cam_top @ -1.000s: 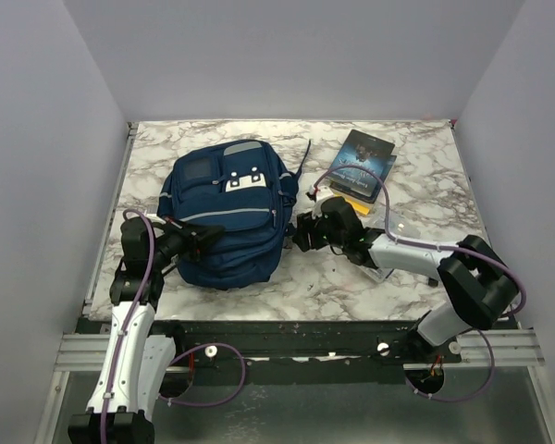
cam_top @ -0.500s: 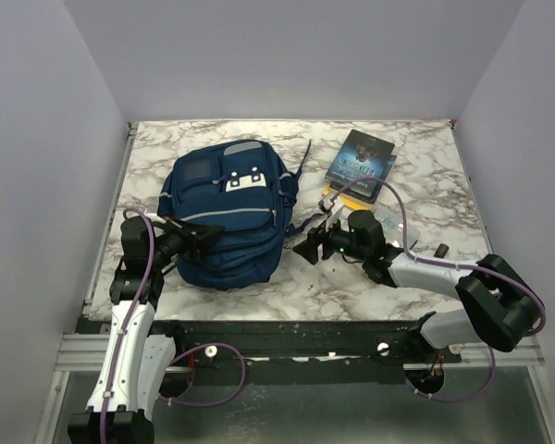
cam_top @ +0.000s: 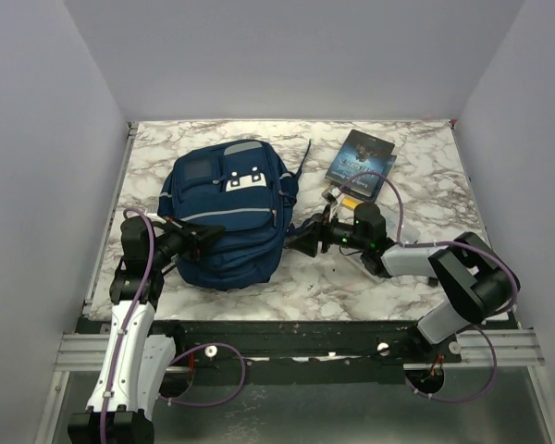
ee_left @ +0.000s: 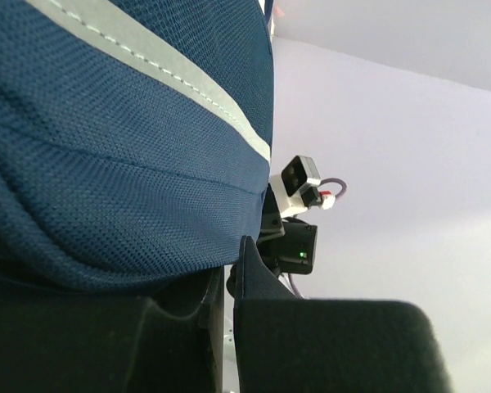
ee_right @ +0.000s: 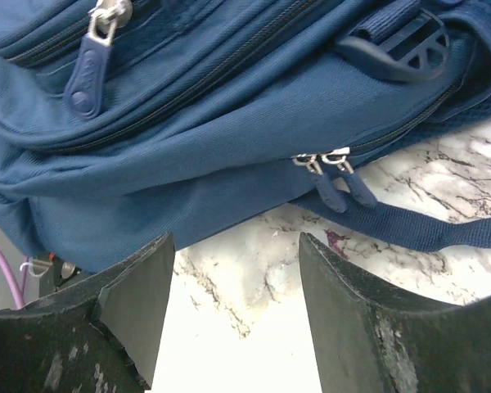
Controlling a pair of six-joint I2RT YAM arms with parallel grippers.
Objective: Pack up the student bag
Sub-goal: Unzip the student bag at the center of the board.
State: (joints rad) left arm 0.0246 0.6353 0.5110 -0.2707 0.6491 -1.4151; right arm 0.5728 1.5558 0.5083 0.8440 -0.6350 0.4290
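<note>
The nearer small zipper pull (ee_right: 331, 193) hangs outside the gap between the fingers. My right gripper will next move outward, to the right in its wrist view, until the fingers are on both sides of the zipper pull.
The student bag (cam_top: 227, 208), navy with pale grey stripes and white clips, lies on the marble table. My left gripper (cam_top: 202, 237) sits at its near left edge. In the left wrist view that gripper (ee_left: 231, 260) is shut, its tips tucked into the blue fabric (ee_left: 106, 123). My right gripper (cam_top: 303, 239) rests low at the bag's right side. In the right wrist view it (ee_right: 233, 237) stands open over bare marble, just short of the bag (ee_right: 188, 164). Two small zipper pulls (ee_right: 327, 168) hang slightly ahead and right of its fingers.
A dark book (cam_top: 361, 162) lies at the back right with a yellow item (cam_top: 340, 194) beside it. A bag strap (ee_right: 425, 229) trails across the marble to the right. A black buckle (ee_right: 393, 45) and a larger zipper pull (ee_right: 90, 78) sit higher on the bag.
The right arm swung out to the right and came back; its gripper again points at the bag's right side, lower over the table. The left arm and the bag have not moved.
</note>
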